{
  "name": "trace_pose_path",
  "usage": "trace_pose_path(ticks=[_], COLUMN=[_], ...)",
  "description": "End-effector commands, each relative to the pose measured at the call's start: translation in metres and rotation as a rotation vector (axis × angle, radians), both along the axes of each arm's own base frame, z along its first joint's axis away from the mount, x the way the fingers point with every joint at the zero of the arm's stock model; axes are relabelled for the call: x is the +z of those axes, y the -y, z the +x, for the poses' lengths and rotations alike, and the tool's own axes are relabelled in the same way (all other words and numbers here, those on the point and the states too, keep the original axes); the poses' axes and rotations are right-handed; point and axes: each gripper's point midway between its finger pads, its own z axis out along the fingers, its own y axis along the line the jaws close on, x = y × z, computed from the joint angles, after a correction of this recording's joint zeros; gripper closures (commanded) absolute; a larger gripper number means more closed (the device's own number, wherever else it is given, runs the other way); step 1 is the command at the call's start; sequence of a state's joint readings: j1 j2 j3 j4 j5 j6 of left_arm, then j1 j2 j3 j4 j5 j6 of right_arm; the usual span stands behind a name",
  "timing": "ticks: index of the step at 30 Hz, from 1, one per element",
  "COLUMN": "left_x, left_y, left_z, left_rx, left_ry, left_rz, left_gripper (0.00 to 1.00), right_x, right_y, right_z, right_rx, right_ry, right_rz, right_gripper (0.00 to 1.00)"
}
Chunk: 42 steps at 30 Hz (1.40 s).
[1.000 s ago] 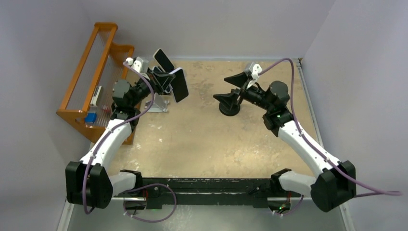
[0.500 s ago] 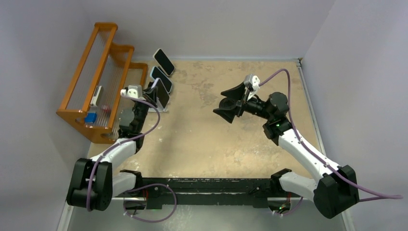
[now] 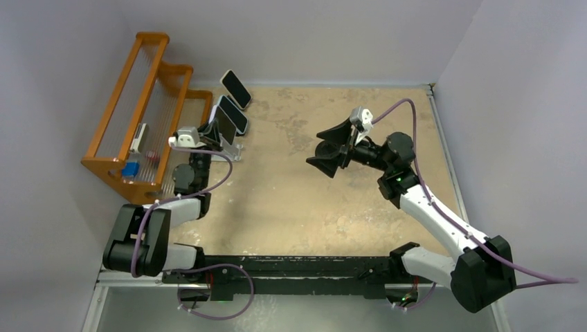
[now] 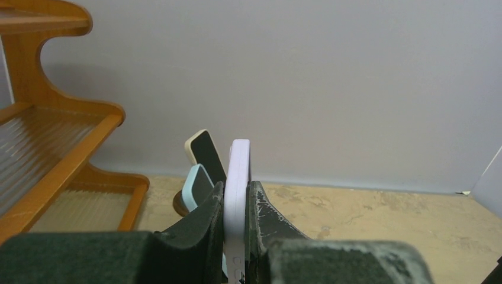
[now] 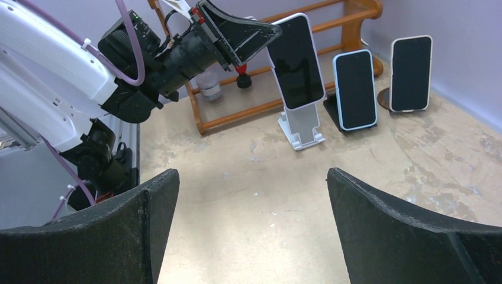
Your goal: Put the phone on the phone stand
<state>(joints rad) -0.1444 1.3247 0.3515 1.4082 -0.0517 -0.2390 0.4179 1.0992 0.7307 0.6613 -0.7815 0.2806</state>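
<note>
The white phone stand's bottom ledge lies below, still clear of the phone's lower edge, so my left gripper will next lower the phone there and let go.
A phone (image 5: pixel 294 62) in a pale lilac case with a dark screen is held nearly upright, and its lower edge is still above the white phone stand (image 5: pixel 302 127). My left gripper (image 4: pixel 237 186) is shut on the phone's (image 4: pixel 240 160) flat front and back near its upper end. From above, the phone (image 3: pixel 225 126) is at the left of the table beside the orange rack, with the stand (image 3: pixel 234 153) just under it. My right gripper (image 5: pixel 251 174) hangs open and empty over the table's middle (image 3: pixel 329 147), facing the stand.
A blue-cased phone (image 5: pixel 355 89) leans on a black stand and a cream-cased phone (image 5: pixel 410 72) on a round brown one, in a row behind the white stand. An orange wooden rack (image 3: pixel 138 117) lines the left wall. Purple walls enclose the tan table (image 3: pixel 311 200).
My left arm has folded back toward the near left, bringing the phone over toward the white stand. My right gripper moved slightly down and sideways early on, then held almost still.
</note>
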Motion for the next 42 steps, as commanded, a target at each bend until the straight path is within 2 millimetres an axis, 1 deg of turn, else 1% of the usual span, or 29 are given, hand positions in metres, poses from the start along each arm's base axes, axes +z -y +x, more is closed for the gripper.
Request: trace_pose_path(ticks=[1, 5, 14, 17, 21, 26, 33, 38, 42], left_x=[0.028, 0.012, -0.014, -0.019, -0.019, -0.013, -0.008, -0.012, -0.02], left_y=[-0.011, -0.012, -0.018, -0.021, -0.024, -0.025, -0.017, -0.015, -0.016], left_z=[-0.013, -0.007, 0.003, 0.007, 0.01, 0.015, 0.021, 0.025, 0.027], left_rx=[0.041, 0.04, 0.054, 0.057, 0.062, 0.063, 0.02, 0.014, 0.014], left_ry=[0.146, 0.116, 0.079, 0.065, 0.067, 0.083, 0.094, 0.086, 0.063], left_rz=[-0.038, -0.048, -0.08, -0.084, -0.086, -0.092, -0.093, -0.093, -0.111], left_gripper=[1.0, 1.0, 1.0, 1.0, 1.0, 1.0, 1.0, 1.0, 1.0], right_x=[0.009, 0.005, -0.005, -0.009, -0.013, -0.018, -0.021, -0.022, -0.024], right_y=[-0.003, -0.005, -0.009, -0.01, -0.012, -0.014, -0.014, -0.014, -0.014], right_z=[0.0, 0.003, 0.009, 0.011, 0.011, 0.013, 0.013, 0.014, 0.014], right_rx=[0.023, 0.029, 0.037, 0.042, 0.057, 0.068, 0.069, 0.066, 0.067], right_ry=[0.035, 0.021, -0.003, -0.01, -0.015, -0.027, -0.032, -0.032, -0.035], right_rz=[0.017, 0.016, -0.005, -0.012, -0.016, -0.021, -0.025, -0.027, -0.03], right_gripper=[0.04, 0.04, 0.04, 0.04, 0.04, 0.04, 0.04, 0.04, 0.04])
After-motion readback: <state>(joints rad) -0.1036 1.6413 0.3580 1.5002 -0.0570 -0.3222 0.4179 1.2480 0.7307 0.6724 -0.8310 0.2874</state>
